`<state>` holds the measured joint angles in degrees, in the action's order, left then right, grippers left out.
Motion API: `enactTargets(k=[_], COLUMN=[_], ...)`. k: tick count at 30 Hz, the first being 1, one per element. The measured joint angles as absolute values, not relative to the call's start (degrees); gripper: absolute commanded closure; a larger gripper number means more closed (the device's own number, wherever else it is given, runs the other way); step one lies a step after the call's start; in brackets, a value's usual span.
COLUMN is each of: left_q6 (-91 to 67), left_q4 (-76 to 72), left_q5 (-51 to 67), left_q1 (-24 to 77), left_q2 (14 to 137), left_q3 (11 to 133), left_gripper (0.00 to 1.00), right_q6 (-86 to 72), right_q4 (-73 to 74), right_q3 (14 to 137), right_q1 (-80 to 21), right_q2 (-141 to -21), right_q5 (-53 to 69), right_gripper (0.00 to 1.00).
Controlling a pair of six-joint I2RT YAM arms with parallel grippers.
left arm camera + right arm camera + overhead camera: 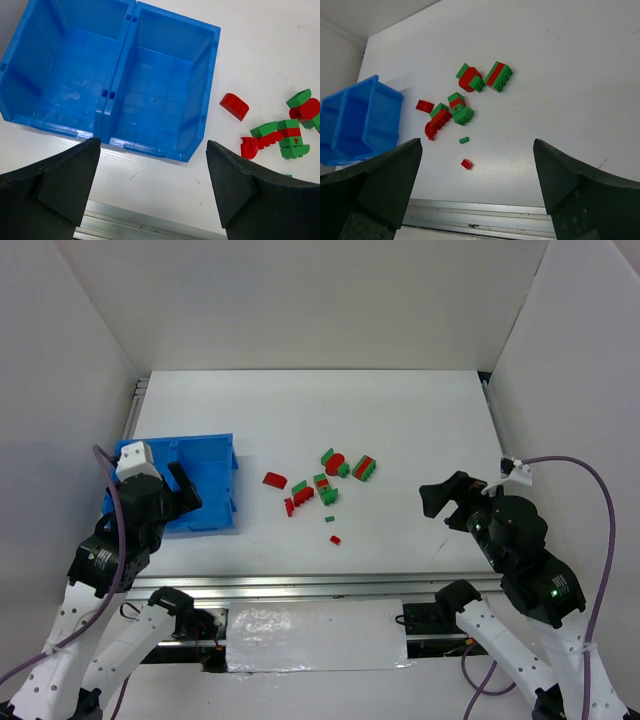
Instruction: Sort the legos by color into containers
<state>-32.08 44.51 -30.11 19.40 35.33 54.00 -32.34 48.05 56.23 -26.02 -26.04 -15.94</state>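
Observation:
My right gripper should next go to the left in the top view and down onto one of the two small loose pieces nearest the table's front edge, because the pieces are outside the bin.
The containers are two separate blue bins side by side (212, 452) at the table's left; in the left wrist view both bins (155, 95) hold nothing. The legos (322, 485) lie scattered mid-table: a red curved brick (234, 106), joined red-and-green pieces (497, 76), a tiny green one (464, 140) and a tiny red one (466, 163). My left gripper (153, 145) hangs open over the bins' near edge, nothing between its fingers. My right gripper (478, 142) is open too, right of the pile and above the table's near edge.
An aluminium rail (300, 590) runs along the table's near edge, with a strip of silver tape (315, 635) below it. White walls close in the left, back and right sides. Purple cables (600, 540) loop beside each arm.

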Motion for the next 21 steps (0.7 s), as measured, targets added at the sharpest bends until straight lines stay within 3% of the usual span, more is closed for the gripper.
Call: enactTargets(k=[10,21], left_q6=[-31.3,-31.3], left_q4=[41.9,41.9], left_q5=[-25.6,-24.7], left_q1=[19.4,19.2], left_q2=[34.6,37.1], left_q3=[53.7,53.4], left_gripper=[0.00,0.00], right_q6=[-31.8,-32.1], right_q4=[47.7,40.1], right_q3=[55.0,50.7], right_q1=[-26.0,-26.4], right_q2=[-27.0,-42.3], right_q5=[-14.2,-8.1], right_gripper=[0.00,0.00])
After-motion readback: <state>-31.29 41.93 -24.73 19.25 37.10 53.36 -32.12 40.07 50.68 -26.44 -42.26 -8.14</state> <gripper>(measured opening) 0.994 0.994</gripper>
